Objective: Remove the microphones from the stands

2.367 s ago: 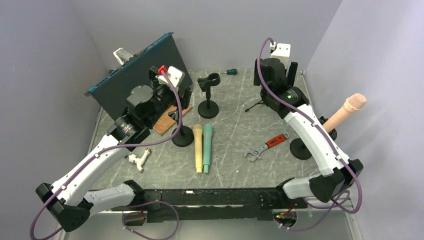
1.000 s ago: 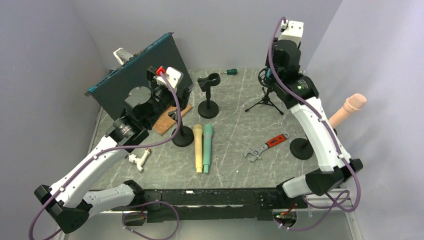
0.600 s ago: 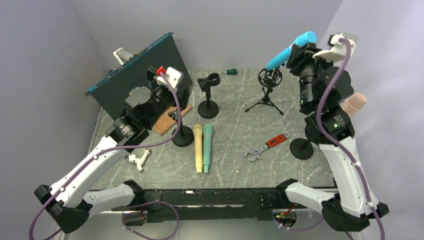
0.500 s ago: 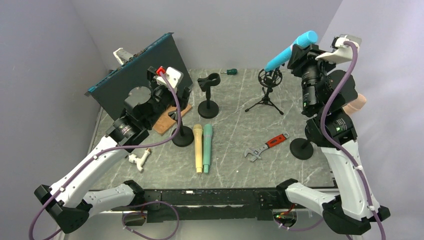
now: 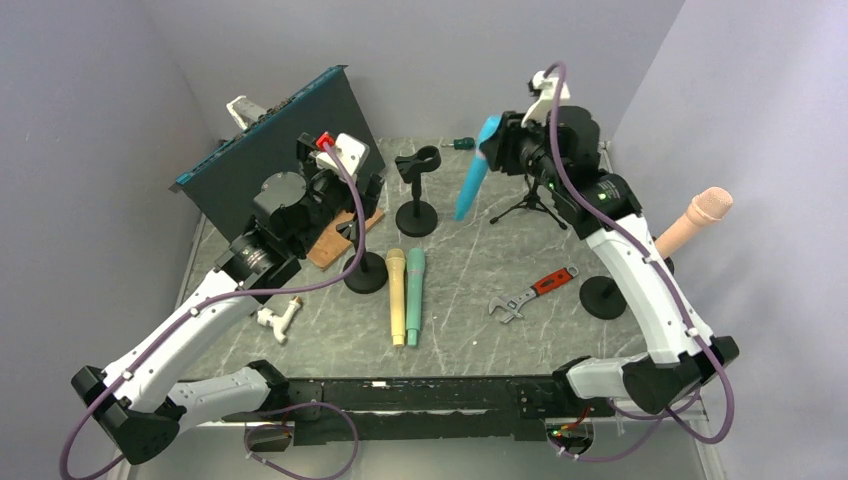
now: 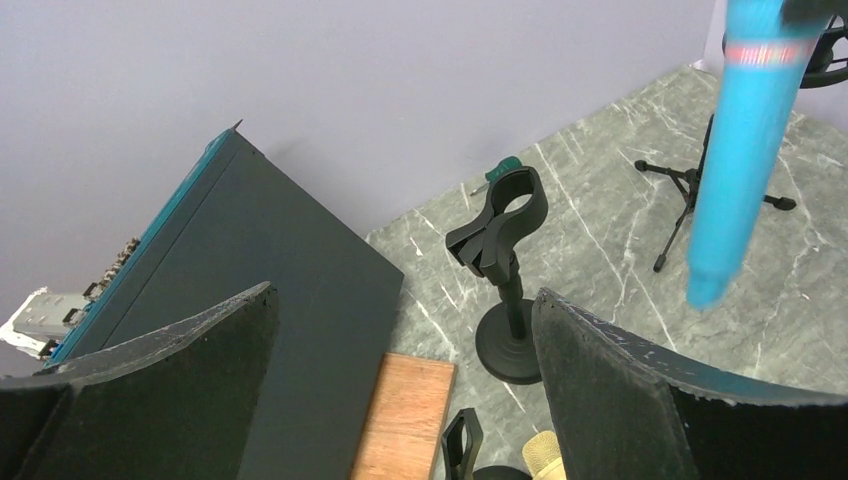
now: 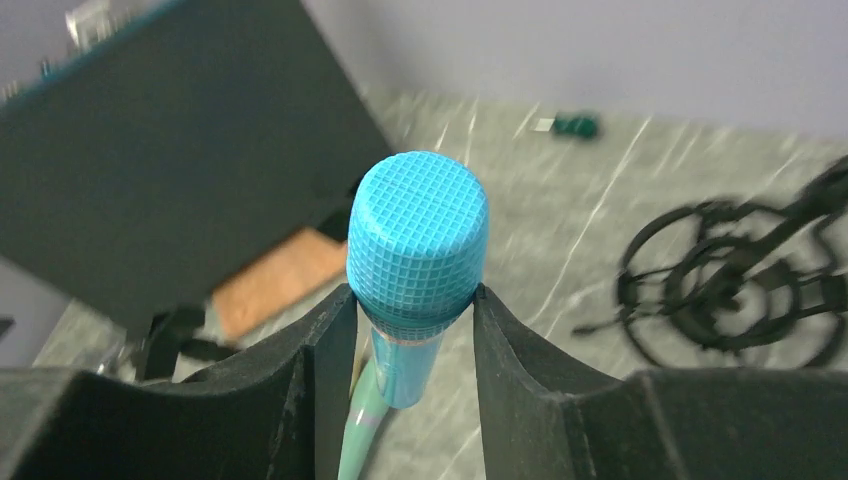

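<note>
Next, my right gripper moves down and back to the bare tabletop [image 5: 435,296] [image 7: 406,446] beside the green microphone and releases the blue one there, since there is clear room.
A blue microphone [image 5: 470,185] hangs in the air, head uppermost and tail pointing down, over the back middle of the table. My right gripper [image 5: 497,140] is shut on its grille head [image 7: 418,240], a finger pressed to each side. The tripod stand [image 5: 533,205] with its ring mount [image 7: 735,285] stands empty just to the right, partly behind my right arm. My left gripper [image 5: 335,175] hovers open at the back left by the dark board, its fingers [image 6: 620,390] wide with nothing between them. In the left wrist view the blue microphone [image 6: 745,150] hangs at the right.
A pink microphone [image 5: 690,222] sits tilted in a stand at the right edge. An empty clip stand [image 5: 417,185] and another stand [image 5: 366,270] are mid-table. Yellow [image 5: 397,295] and green [image 5: 414,295] microphones lie flat. Also a wrench [image 5: 533,292], a leaning dark board [image 5: 275,160], a wooden block [image 5: 335,240].
My right arm lifted the blue microphone out of the tripod mount, then brought it left, tail now pointing down. The left arm stayed put.
</note>
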### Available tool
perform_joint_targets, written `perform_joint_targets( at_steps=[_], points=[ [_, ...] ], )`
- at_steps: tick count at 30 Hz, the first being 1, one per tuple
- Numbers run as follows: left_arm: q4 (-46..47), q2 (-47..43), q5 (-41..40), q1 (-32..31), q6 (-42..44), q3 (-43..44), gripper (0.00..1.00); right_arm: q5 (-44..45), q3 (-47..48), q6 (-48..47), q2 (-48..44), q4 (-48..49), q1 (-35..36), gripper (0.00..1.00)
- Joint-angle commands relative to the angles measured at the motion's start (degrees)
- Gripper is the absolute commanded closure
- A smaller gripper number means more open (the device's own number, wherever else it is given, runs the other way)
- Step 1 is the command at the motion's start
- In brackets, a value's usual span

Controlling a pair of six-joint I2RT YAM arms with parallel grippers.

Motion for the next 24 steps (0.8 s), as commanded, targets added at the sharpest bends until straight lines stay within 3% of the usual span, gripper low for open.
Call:
perform_joint_targets(
  at_steps=[1,4,8,11,18,24],
  points=[
    [1.8,0.8,-0.9,-0.3,-0.1,0.3,0.00,-11.7,-3.0,6.9,-0.2,-7.0,0.4,1.00],
    [1.5,1.1,0.3,-0.3,-0.9,0.5,0.01,-16.3,-8.1,7.9,0.8,-7.1,1.1,1.00],
    [1.8,1.9,-0.3,-0.3,-0.6,0.1,0.01,-15.1,-13.8,10.9,4.4,-8.1,1.9,1.00],
    [1.5,3.0,-0.9,-0.3,-0.6,0.4,0.01,-20.6,-18.6,16.1,6.0,-3.9,3.1,1.00],
    [1.4,2.3,-0.9,-1.1,-0.4,0.4,0.01,-13.6,-22.6,21.2,10.8,-0.7,11.0,1.00],
    [1.2,2.1,-0.8,-1.6,-0.4,0.7,0.01,-11.4,-26.8,23.9,13.6,1.9,11.9,1.00]
  ],
)
